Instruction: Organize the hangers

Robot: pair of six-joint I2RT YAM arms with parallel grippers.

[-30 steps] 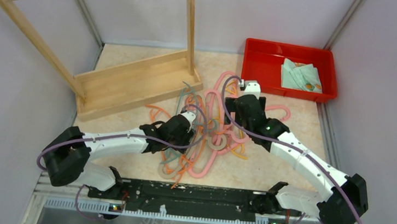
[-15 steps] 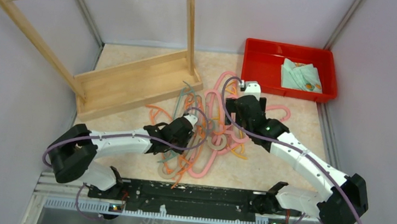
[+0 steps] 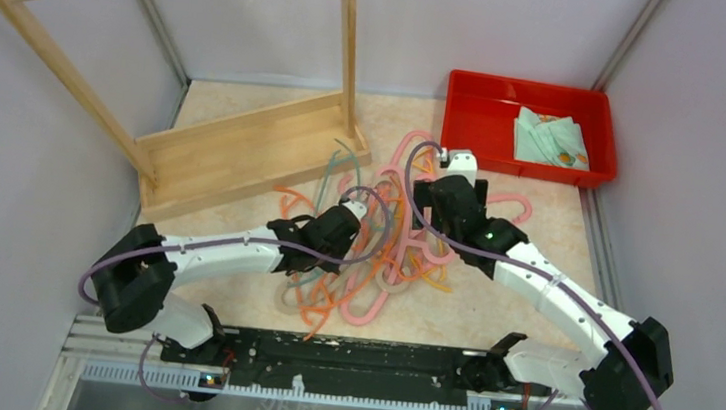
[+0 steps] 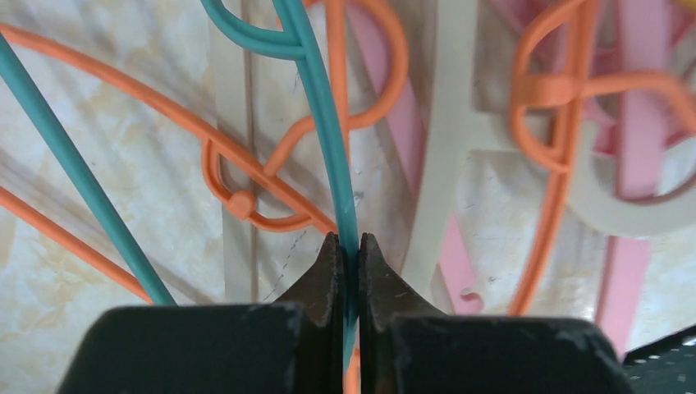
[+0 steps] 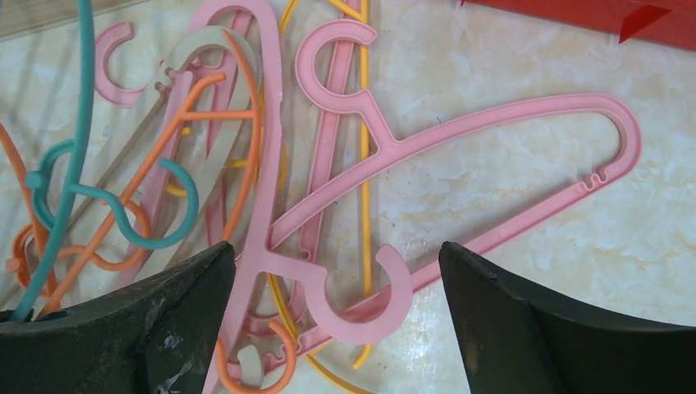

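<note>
The rack's high pole is bare, so next I should lift my left gripper up and outward from the pile to that pole and release the teal hanger there.
Several hangers (image 3: 380,252) in pink, orange, teal, beige and yellow lie tangled in a pile at the middle of the table. My left gripper (image 4: 349,244) is shut on the thin bar of a teal hanger (image 4: 327,123), which runs straight up between its jaws. Under it lie an orange hanger (image 4: 164,107) and a beige hanger (image 4: 443,164). My right gripper (image 5: 336,250) hovers open over the pile's right side. A pink hanger's hook (image 5: 386,304) sits between its wide-apart fingers, untouched. A big pink hanger (image 5: 476,123) lies just beyond.
A wooden rack (image 3: 244,148) with a high pole stands at the back left, close to the pile. A red tray (image 3: 467,125) holding a folded cloth (image 3: 549,138) sits at the back right. Grey walls close in both sides.
My left gripper has shut on the teal hanger and shifted slightly right and back. The near hangers of the pile moved with it. The right arm has stayed still.
</note>
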